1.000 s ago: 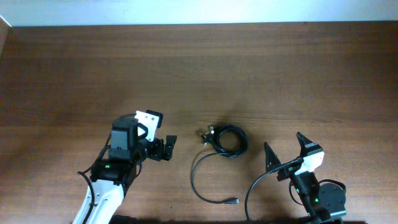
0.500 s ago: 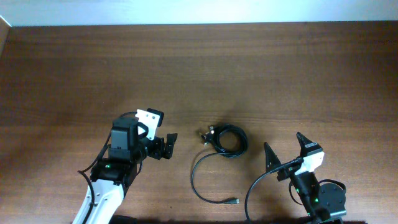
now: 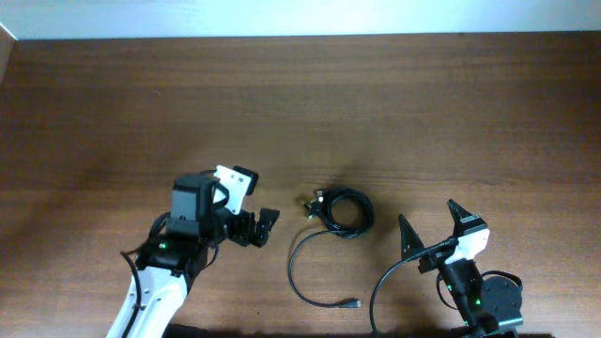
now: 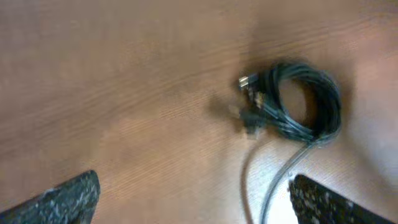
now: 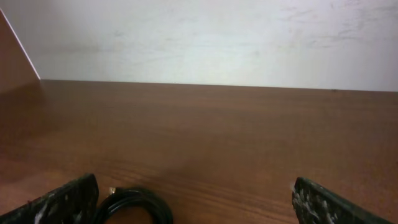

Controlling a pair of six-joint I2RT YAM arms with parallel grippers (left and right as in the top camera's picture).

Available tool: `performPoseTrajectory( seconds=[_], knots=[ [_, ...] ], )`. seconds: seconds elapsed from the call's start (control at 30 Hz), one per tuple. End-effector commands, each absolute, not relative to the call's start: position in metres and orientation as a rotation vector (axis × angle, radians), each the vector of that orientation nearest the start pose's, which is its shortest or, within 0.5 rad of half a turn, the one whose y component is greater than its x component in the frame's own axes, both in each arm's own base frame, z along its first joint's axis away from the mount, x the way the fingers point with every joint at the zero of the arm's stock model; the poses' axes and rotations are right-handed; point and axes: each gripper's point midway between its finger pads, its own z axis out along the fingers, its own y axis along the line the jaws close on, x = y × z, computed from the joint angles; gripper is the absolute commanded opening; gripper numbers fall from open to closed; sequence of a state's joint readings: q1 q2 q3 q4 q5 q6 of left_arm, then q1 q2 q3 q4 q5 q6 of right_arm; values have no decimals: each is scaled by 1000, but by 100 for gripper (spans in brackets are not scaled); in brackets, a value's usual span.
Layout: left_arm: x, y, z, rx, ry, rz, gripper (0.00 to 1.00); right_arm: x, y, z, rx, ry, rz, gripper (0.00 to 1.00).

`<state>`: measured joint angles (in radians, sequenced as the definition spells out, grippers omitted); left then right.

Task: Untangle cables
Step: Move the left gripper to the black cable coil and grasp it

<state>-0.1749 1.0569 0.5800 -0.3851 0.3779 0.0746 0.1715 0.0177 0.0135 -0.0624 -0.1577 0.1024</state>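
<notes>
Next, my left gripper will go to the right in the overhead view and down onto the coil's side by the plug ends, because several pieces of cable bunch there.
The cables [image 3: 346, 212] lie mid-table as a small black coil with plug ends at its left, and a loose strand [image 3: 299, 272] curves down from it to a plug [image 3: 354, 303]. In the left wrist view the coil [image 4: 305, 102] sits ahead to the right, with the strand running down past the right finger. My left gripper [image 3: 255, 225] is open and empty, just left of the coil and apart from it. My right gripper [image 3: 432, 230] is open and empty, to the right of the coil and nearer the front edge. The right wrist view shows the coil [image 5: 134, 206] at its lower left.
The brown wooden table [image 3: 423, 113] stretches back to a white wall [image 5: 217, 37]. The thick black wire of the right arm [image 3: 385, 282] loops near the front edge, right of the loose strand.
My left gripper has moved a little to the right, closer to the coil. The right arm and the cables have not moved.
</notes>
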Motion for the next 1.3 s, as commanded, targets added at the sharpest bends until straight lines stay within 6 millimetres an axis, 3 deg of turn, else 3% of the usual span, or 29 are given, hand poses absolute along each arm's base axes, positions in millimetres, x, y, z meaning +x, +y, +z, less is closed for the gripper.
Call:
performPoseTrajectory(
  seconds=[0.0,0.03,0.07,0.13,0.23,0.3,0.37,0.47,0.5,0.77,0.87,0.9,0.93,1.03,1.1,1.2,1.27],
  knots=[
    [297,-127,175,632,2226,-370,99,237,67,158,-173,1643,331,99],
    [300,-137,191,695,2214,-365,99,237,67,158,-173,1643,331,99],
    [302,-143,194,733,2224,-367,99,237,67,158,-173,1643,331,99],
    [310,-158,187,843,2269,-368,99,237,67,158,-173,1643,331,99],
    [316,-213,152,1207,2353,-328,99,237,67,158,-173,1643,331,99],
    [333,-242,132,1287,2333,-207,99,237,67,158,-173,1643,331,99],
    [338,-257,110,1330,2324,-138,99,237,67,158,-173,1643,331,99],
    [332,-284,109,1378,2258,-206,99,237,67,158,-173,1643,331,99],
    [329,-289,105,1394,2253,-210,99,237,67,158,-173,1643,331,99],
    [328,-292,4,1490,2408,-182,100,237,67,158,-173,1643,331,99],
    [328,-293,-1,1493,2414,-181,98,237,67,158,-173,1643,331,99],
    [328,-292,-1,1493,2415,-181,89,237,67,158,-173,1643,331,99],
    [328,-292,-2,1493,2416,-181,68,237,67,158,-173,1643,331,99],
    [329,-293,-2,1493,2413,-182,37,237,67,158,-173,1643,331,99],
    [329,-293,-2,1492,2414,-181,1,237,67,158,-173,1643,331,99],
    [330,-294,0,1479,2414,-178,0,237,67,158,-173,1643,331,99],
    [342,-287,16,1361,2431,-95,0,237,67,158,-173,1643,331,99]
  ],
)
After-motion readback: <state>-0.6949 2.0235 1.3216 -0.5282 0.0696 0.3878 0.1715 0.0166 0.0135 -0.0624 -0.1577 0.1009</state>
